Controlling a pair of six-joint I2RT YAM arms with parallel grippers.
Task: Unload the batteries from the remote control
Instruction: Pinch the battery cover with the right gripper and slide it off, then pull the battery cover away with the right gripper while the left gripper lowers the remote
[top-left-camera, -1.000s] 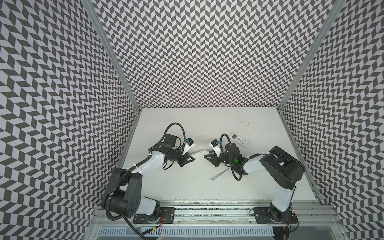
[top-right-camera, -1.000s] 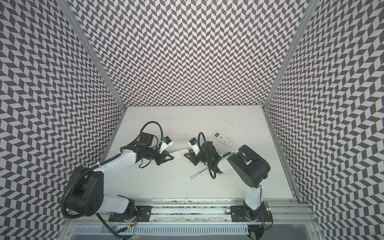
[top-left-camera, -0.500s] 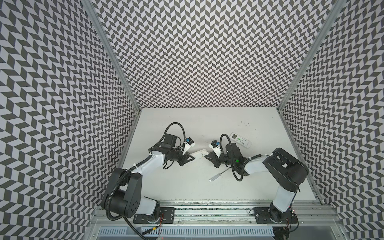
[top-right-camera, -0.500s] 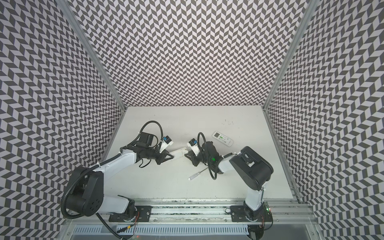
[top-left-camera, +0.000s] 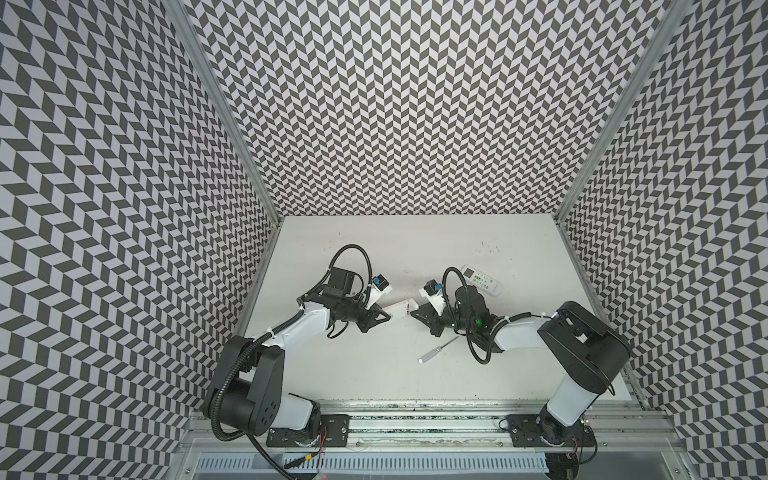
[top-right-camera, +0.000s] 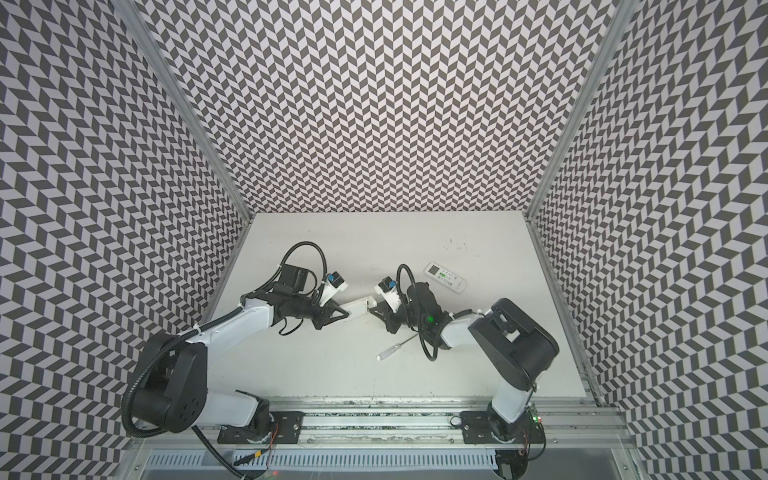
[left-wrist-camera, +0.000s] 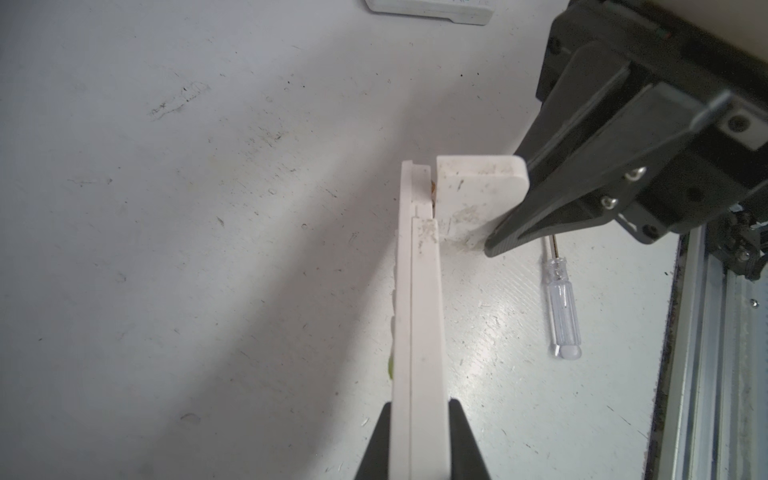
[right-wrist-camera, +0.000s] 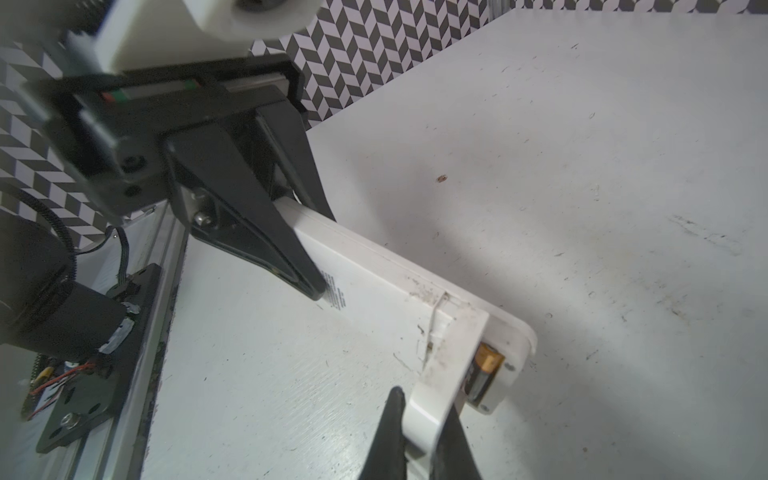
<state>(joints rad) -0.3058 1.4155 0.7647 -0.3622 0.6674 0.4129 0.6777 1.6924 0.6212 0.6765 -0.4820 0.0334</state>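
The tabletop between screwdriver and slimmer remote is below my right gripper, so it should next pull away from the held remote and go down to release the cover (right-wrist-camera: 449, 357).
The white remote control (left-wrist-camera: 419, 311) is held on its edge above the table, with my left gripper (left-wrist-camera: 419, 405) shut on its near end. In both top views it bridges the two grippers (top-left-camera: 399, 309) (top-right-camera: 357, 306). My right gripper (right-wrist-camera: 424, 399) is shut on the white battery cover (right-wrist-camera: 449, 357), which stands lifted off the remote's back at the far end (left-wrist-camera: 478, 191). Under the cover, one of the batteries (right-wrist-camera: 484, 368) shows in the open compartment, black with a gold end. Any others are hidden.
A slimmer white remote (top-left-camera: 482, 280) with many small buttons lies behind the right arm. A clear-handled screwdriver (top-left-camera: 436, 351) lies on the table in front of the right gripper (top-left-camera: 413, 313). Patterned walls enclose three sides; a metal rail (top-left-camera: 415, 409) runs along the front.
My right gripper's jaws have closed onto the battery cover. The left arm and the remote have stayed almost where they were, while the right arm's elbow has swung to the right and front.
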